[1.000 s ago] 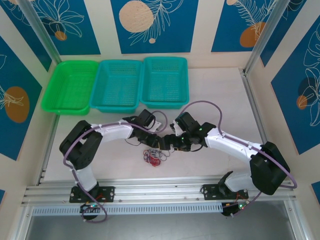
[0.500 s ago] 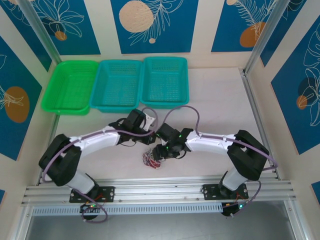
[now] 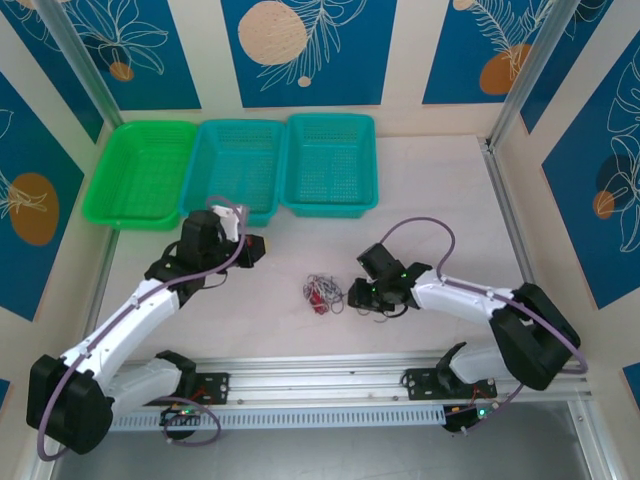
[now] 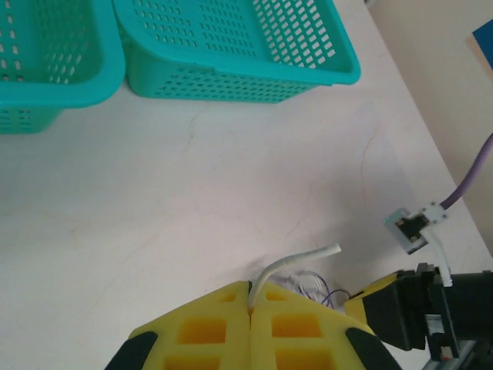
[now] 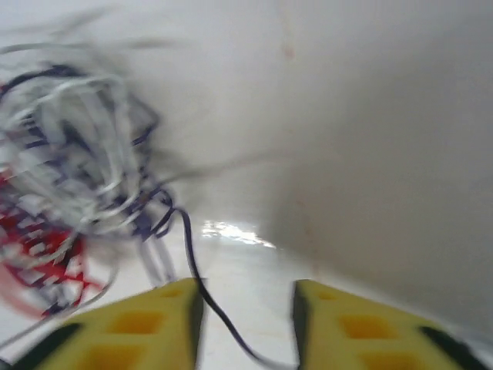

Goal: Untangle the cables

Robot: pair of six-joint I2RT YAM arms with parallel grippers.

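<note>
The bare tabletop (image 3: 283,277) lies below the gripper, so my left gripper should next move down and slightly back, then release the short whitish cable.
The cables (image 3: 320,293) lie in a small tangle of red, black and whitish loops on the white table, in front of the middle. My left gripper (image 3: 255,247) is up to the left of it and apart from it. In the left wrist view it (image 4: 251,297) is shut on a short whitish cable (image 4: 300,260) that curves out to the right. My right gripper (image 3: 356,296) sits just right of the tangle. In the blurred right wrist view it (image 5: 245,324) stands open, a black wire (image 5: 187,258) running from the tangle (image 5: 69,177) down along its left finger.
A green basket (image 3: 140,172) and two teal baskets (image 3: 235,170) (image 3: 330,162) line the back of the table; the teal ones (image 4: 231,46) are ahead of the left wrist. Frame posts and walls close in both sides. A metal rail (image 3: 320,385) runs along the near edge.
The left arm has swung back and left, away from the tangle, gripping the whitish cable. The right arm has slid right and lowered beside the tangle, which shifted slightly right.
</note>
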